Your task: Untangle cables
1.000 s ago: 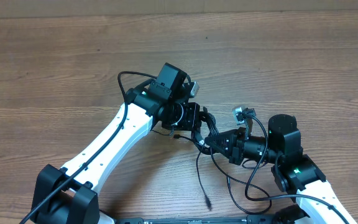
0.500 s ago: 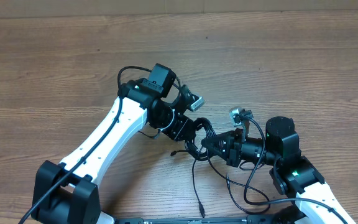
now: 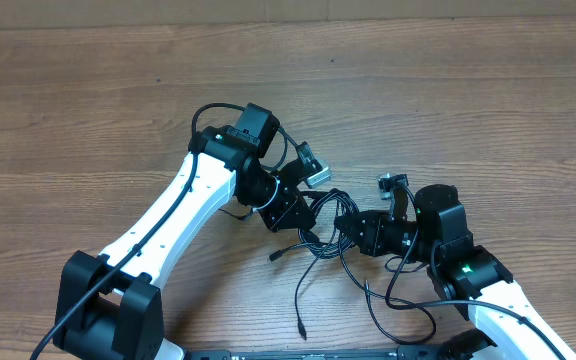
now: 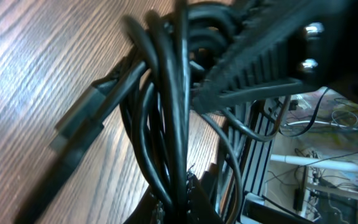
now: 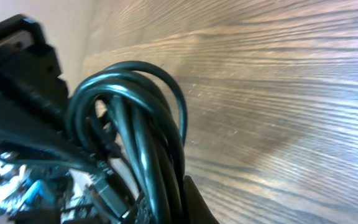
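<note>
The loops (image 3: 323,218) still hang clear of the wood, so the left gripper will next move outward and slightly down toward the tabletop and let go of them there.
A tangle of thin black cables (image 3: 320,235) hangs between my two grippers near the table's front middle, with loose ends trailing toward the front edge. My left gripper (image 3: 296,212) is shut on the bundle from the left; its wrist view shows several strands (image 4: 166,124) pinched between its fingers. My right gripper (image 3: 353,232) is shut on the same bundle from the right; its wrist view shows looped strands (image 5: 148,137) running into its jaws. A small plug tip (image 3: 299,328) lies at the end of one loose strand.
The wooden table (image 3: 448,90) stretches behind and to both sides of the arms. The left arm's white link (image 3: 183,225) crosses the front left. Thicker black robot wires (image 3: 408,300) loop by the right arm.
My left gripper has shifted a little toward the front with the bundle, while my right gripper has stayed nearly in place. The loose strands and plug tip have swung leftward. The left wrist has rotated.
</note>
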{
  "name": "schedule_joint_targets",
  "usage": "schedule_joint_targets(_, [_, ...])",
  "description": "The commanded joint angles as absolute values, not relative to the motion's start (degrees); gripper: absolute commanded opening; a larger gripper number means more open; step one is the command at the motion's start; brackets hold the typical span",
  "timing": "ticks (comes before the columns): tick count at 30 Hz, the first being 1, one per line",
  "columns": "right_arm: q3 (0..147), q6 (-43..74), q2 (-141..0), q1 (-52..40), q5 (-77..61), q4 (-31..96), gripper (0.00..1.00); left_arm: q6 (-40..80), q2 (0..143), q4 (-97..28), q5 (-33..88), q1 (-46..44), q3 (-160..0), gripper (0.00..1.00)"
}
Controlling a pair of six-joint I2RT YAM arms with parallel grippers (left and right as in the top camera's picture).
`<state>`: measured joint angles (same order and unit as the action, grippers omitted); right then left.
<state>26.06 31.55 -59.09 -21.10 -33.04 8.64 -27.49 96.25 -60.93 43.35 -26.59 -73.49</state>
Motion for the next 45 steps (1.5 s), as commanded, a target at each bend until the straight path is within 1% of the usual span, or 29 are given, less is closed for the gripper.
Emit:
schedule_joint_targets(1, [26.7, 33.2, -59.8, -20.5, -24.5, 8.6, 0.07, -30.9, 95.2, -60.3, 53.3, -28.4, -73.9, 0.04])
schedule_joint_targets(3, [26.8, 33.2, -59.8, -20.5, -24.5, 8.4, 0.12, -27.5, 95.2, -58.9, 50.3, -28.0, -73.9, 0.04])
schedule_joint_targets(5, [26.8, 33.2, -59.8, -20.5, -24.5, 8.5, 0.25, -22.8, 95.2, -57.1, 46.4, -27.7, -73.9, 0.04])
schedule_joint_targets(9, [26.8, 33.2, -59.8, -20.5, -26.0, 8.4, 0.45, -14.0, 95.2, -53.7, 40.1, -27.7, -73.9, 0.04])
schedule_joint_targets(13, [26.8, 33.2, -59.8, -20.5, -26.6, 8.6, 0.54, -8.0, 95.2, -50.6, 36.0, -27.7, -73.9, 0.04])
schedule_joint_targets(14, [26.8, 33.2, -59.8, -20.5, -26.7, 8.5, 0.59, -6.7, 95.2, -50.0, 35.4, -27.7, -73.9, 0.04])
schedule_joint_targets(16, [26.8, 33.2, -59.8, -20.5, -26.9, 8.6, 0.67, -4.0, 95.2, -48.9, 34.2, -27.7, -73.9, 0.04])
schedule_joint_targets(22, [26.8, 33.2, -59.8, -20.5, -29.2, 8.5, 0.79, 5.1, 95.2, -47.3, 27.0, -27.7, -73.9, 0.04])
schedule_joint_targets(24, [26.7, 33.2, -59.8, -20.5, -29.2, 8.4, 0.84, 7.9, 95.2, -47.3, 24.5, -27.7, -73.9, 0.04])
schedule_joint_targets(25, [26.8, 33.2, -59.8, -20.5, -29.2, 8.4, 0.88, 10.6, 95.2, -47.3, 22.8, -27.7, -73.9, 0.05])
schedule_joint_targets(26, [26.7, 33.2, -59.8, -20.5, -29.2, 8.3, 0.9, 12.4, 95.2, -47.3, 21.8, -27.7, -73.9, 0.05])
schedule_joint_targets(30, [26.8, 33.3, -59.8, -20.5, -29.2, 7.6, 1.0, 18.2, 95.2, -47.3, 20.1, -27.7, -73.9, 0.2])
schedule_joint_targets(32, [26.7, 33.3, -59.8, -20.5, -29.2, 7.4, 1.0, 19.0, 95.2, -47.4, 20.1, -27.7, -73.9, 0.37])
schedule_joint_targets(33, [26.7, 33.2, -59.8, -20.5, -29.2, 7.4, 1.0, 19.0, 95.2, -47.6, 20.1, -27.7, -73.9, 0.46])
schedule_joint_targets(35, [26.8, 33.2, -59.8, -20.5, -29.2, 7.4, 1.0, 18.9, 95.2, -47.8, 20.1, -27.7, -73.9, 0.57])
schedule_joint_targets(36, [26.8, 33.2, -59.8, -20.5, -29.2, 7.4, 1.0, 18.9, 95.2, -47.8, 20.1, -27.7, -73.9, 0.61])
schedule_joint_targets(40, [26.7, 33.2, -59.8, -20.5, -29.1, 7.4, 1.0, 18.9, 95.2, -47.7, 18.7, -27.7, -73.9, 0.66])
schedule_joint_targets(45, [26.7, 33.2, -59.8, -20.5, -29.1, 7.5, 1.0, 18.9, 95.2, -47.7, 12.9, -27.8, -73.9, 0.65])
